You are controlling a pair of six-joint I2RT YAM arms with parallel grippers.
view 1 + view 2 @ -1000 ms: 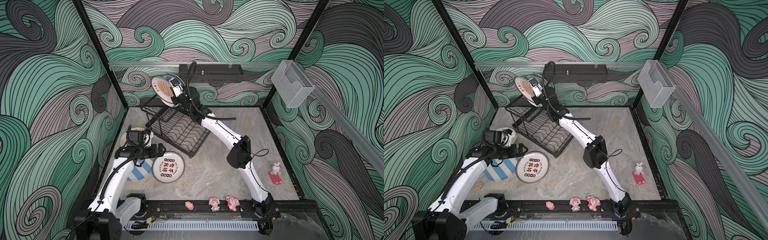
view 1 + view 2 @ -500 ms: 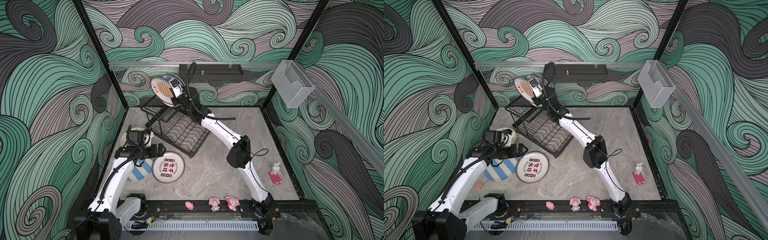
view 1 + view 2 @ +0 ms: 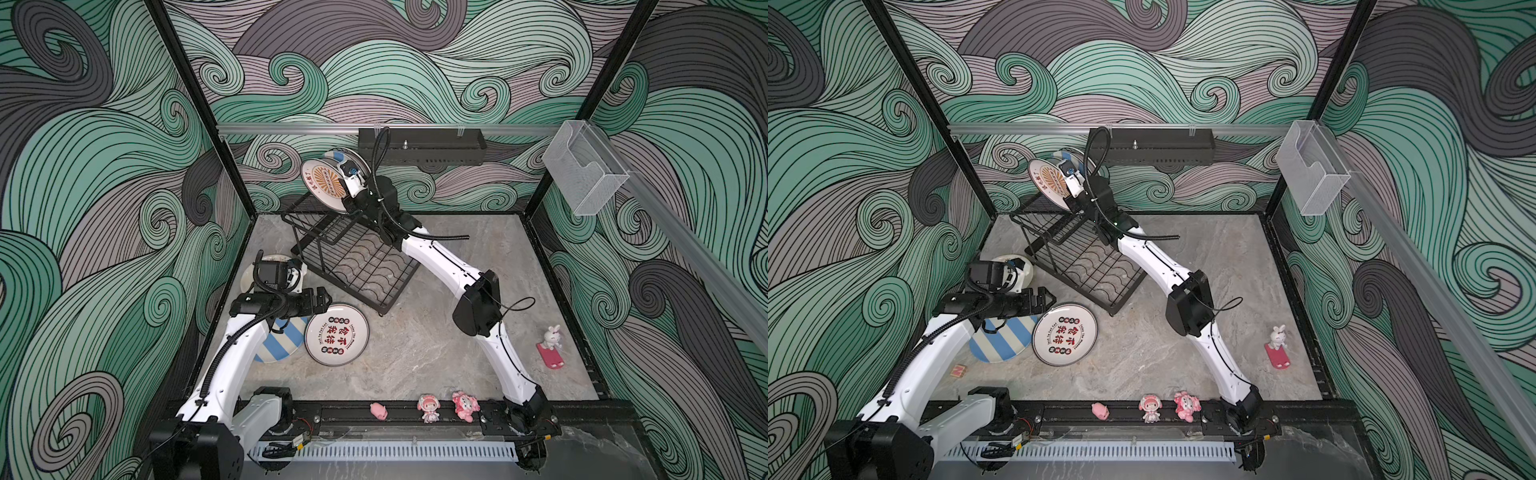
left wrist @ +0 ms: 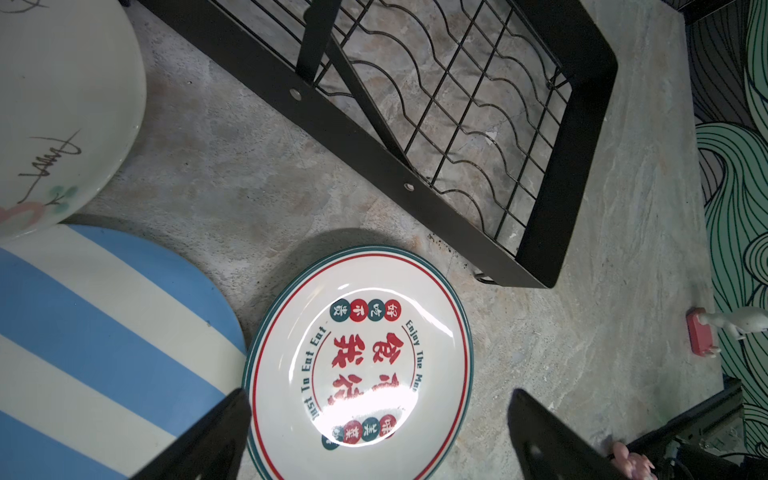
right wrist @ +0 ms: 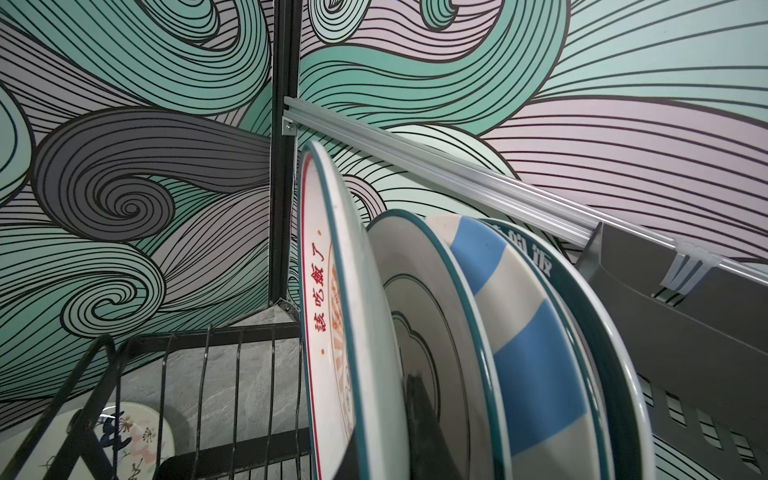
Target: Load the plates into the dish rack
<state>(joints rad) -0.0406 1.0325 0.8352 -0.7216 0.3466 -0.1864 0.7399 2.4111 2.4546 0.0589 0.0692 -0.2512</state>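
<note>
I next need to lower the orange-sunburst plate slightly with my right gripper into the dish rack's raised level (image 3: 333,214) beside the teal-rimmed white plate, then let go of the orange-sunburst plate's rim, as it already hangs upright there.
My right gripper (image 3: 348,194) (image 5: 386,419) is shut on the rim of the orange-sunburst plate (image 3: 326,185) (image 3: 1050,178) (image 5: 332,291). It holds the plate upright over the raised tier of the black wire dish rack (image 3: 357,257) (image 3: 1088,266) (image 5: 208,374). Beside it stand a teal-rimmed white plate (image 5: 432,311) and a blue-striped plate (image 5: 519,332). My left gripper (image 3: 326,300) (image 4: 380,399) hangs open above the Chinese-character plate (image 3: 336,333) (image 4: 357,357) lying flat on the table. A blue-striped plate (image 3: 282,340) (image 4: 104,324) and a cream floral plate (image 3: 253,274) (image 4: 62,104) lie beside it.
Pink figurines (image 3: 428,407) line the front rail. A white rabbit on a red stand (image 3: 550,347) sits at the right. A black perforated shelf (image 3: 422,145) hangs on the back wall, and a white wire-mesh basket (image 3: 584,170) on the right wall. A small red block (image 3: 958,370) lies at front left.
The right gripper has lowered the orange-sunburst plate slightly towards the rack's upper tier. The left arm has not moved.
</note>
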